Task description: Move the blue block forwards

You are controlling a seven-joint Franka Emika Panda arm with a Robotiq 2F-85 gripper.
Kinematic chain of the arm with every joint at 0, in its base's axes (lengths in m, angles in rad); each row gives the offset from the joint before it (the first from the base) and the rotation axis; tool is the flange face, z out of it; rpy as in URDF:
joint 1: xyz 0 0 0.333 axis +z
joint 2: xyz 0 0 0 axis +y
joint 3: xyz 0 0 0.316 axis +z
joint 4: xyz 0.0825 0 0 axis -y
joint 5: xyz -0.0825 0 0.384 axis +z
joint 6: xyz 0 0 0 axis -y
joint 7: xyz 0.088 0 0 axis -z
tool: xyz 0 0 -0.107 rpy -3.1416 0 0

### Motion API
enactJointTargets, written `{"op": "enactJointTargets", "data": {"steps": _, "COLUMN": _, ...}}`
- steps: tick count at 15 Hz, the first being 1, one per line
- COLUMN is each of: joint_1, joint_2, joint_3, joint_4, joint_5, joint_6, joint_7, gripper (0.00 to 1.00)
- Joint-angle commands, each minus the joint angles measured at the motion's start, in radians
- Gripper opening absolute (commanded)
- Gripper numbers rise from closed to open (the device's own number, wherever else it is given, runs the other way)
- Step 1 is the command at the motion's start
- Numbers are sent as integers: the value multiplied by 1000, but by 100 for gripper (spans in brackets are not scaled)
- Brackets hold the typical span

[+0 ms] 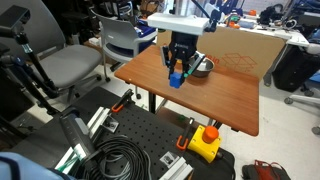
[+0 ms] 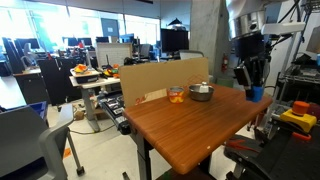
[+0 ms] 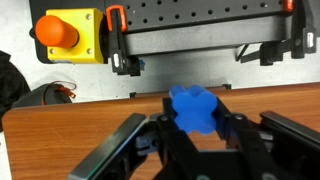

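The robot's gripper will next move outward from the table's near edge toward the silver metal bowl and lower the blue block onto the brown table [image 1: 191,84], because that part of the table is empty.
My gripper [image 3: 194,118] is shut on the blue block [image 3: 194,108], which sits between the two black fingers. In an exterior view the gripper [image 1: 178,72] holds the block [image 1: 176,80] just above the near part of the brown table [image 1: 215,95]. In both exterior views the block hangs clear of the tabletop; it also shows below the gripper [image 2: 250,80] as a small blue piece [image 2: 253,93] near the table's edge. The wrist view looks down past the block to the table edge [image 3: 80,125].
A silver metal bowl [image 1: 203,66] [image 2: 201,92] and a small orange object [image 2: 176,95] sit at the far side of the table, by a cardboard sheet [image 2: 165,78]. A yellow box with a red button [image 1: 205,142] [image 3: 68,35] lies on the black perforated board below. Chairs [image 1: 75,62] stand nearby.
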Motion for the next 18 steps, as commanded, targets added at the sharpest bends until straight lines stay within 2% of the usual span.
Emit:
{"op": "enactJointTargets", "data": {"steps": 1, "joint_1": -3, "joint_2": 20, "joint_3": -3, "joint_4": -11, "joint_5": -75, "joint_6": 74, "joint_7": 16, "gripper": 16}}
{"op": "enactJointTargets", "data": {"steps": 5, "joint_1": -7, "joint_2": 62, "joint_3": -15, "joint_4": 7, "joint_5": -108, "joint_6": 131, "joint_7": 43, "gripper": 16}}
{"op": "enactJointTargets", "data": {"steps": 7, "joint_1": -2, "joint_2": 169, "joint_3": -18, "joint_4": 108, "joint_5": -107, "joint_6": 149, "joint_7": 67, "gripper": 16}}
{"op": "enactJointTargets", "data": {"steps": 11, "joint_1": 10, "joint_2": 298, "joint_3": -42, "joint_4": 236, "joint_5": -104, "joint_6": 170, "joint_7": 106, "gripper": 16}}
{"op": "enactJointTargets", "data": {"steps": 15, "joint_1": 19, "joint_2": 400, "joint_3": -70, "joint_4": 334, "joint_5": -100, "joint_6": 140, "joint_7": 110, "gripper": 16}}
{"op": "enactJointTargets", "data": {"steps": 18, "joint_1": 21, "joint_2": 407, "joint_3": -76, "joint_4": 348, "joint_5": -98, "joint_6": 108, "joint_7": 92, "gripper": 16}}
